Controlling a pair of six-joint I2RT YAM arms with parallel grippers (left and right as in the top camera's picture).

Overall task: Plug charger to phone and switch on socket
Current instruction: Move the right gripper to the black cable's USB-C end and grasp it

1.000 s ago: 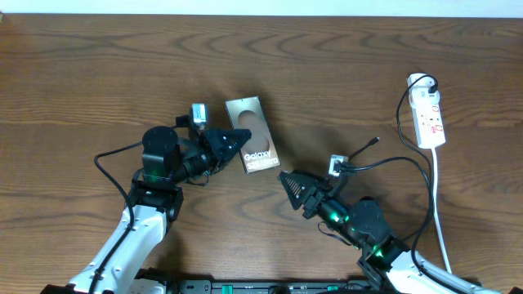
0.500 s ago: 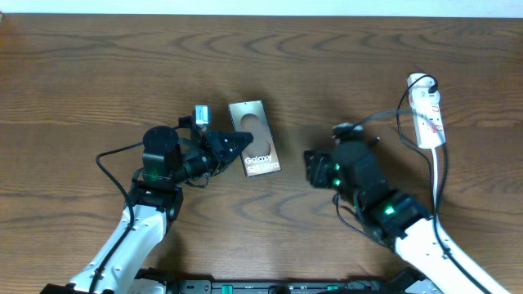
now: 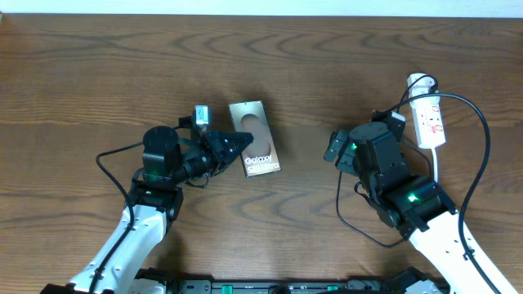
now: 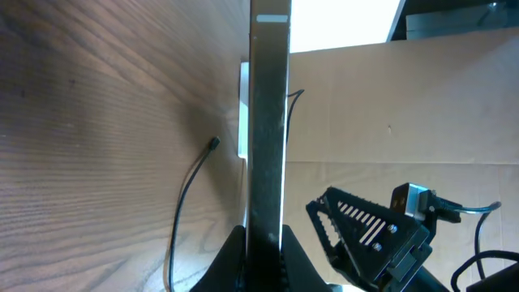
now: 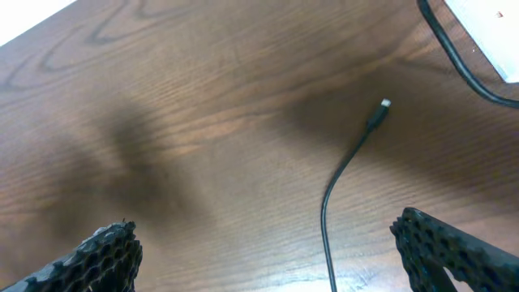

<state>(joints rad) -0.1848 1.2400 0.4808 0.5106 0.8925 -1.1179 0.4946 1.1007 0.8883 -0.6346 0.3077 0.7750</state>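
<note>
My right gripper lowers its open fingers toward the right in its wrist view next, astride the small black plug tip (image 5: 377, 118), which lies loose below.
The phone (image 3: 254, 136), bronze-grey with white "Galaxy" lettering, is held face up off the table, near the centre. My left gripper (image 3: 239, 147) is shut on its near-left edge. The left wrist view shows the phone (image 4: 269, 122) edge-on, pinched between the jaws of my left gripper (image 4: 264, 258). My right gripper (image 3: 353, 145) hangs open over the table left of the socket (image 3: 429, 114). In the right wrist view the right gripper (image 5: 263, 229) is spread wide with nothing in it. The charger (image 5: 378, 112) lies loose on the wood ahead of it, plug tip free. The charger's thin black cable (image 3: 486, 135) loops out from the socket.
The socket's thick white cord (image 3: 439, 204) runs down the right side toward the front edge. A corner of the socket (image 5: 499, 32) shows at the top right of the right wrist view. The right gripper (image 4: 365, 235) shows beyond the phone in the left wrist view.
My right arm has swung from the front middle up and right toward the socket, and its jaws have spread wide. The left gripper and phone have stayed put.
</note>
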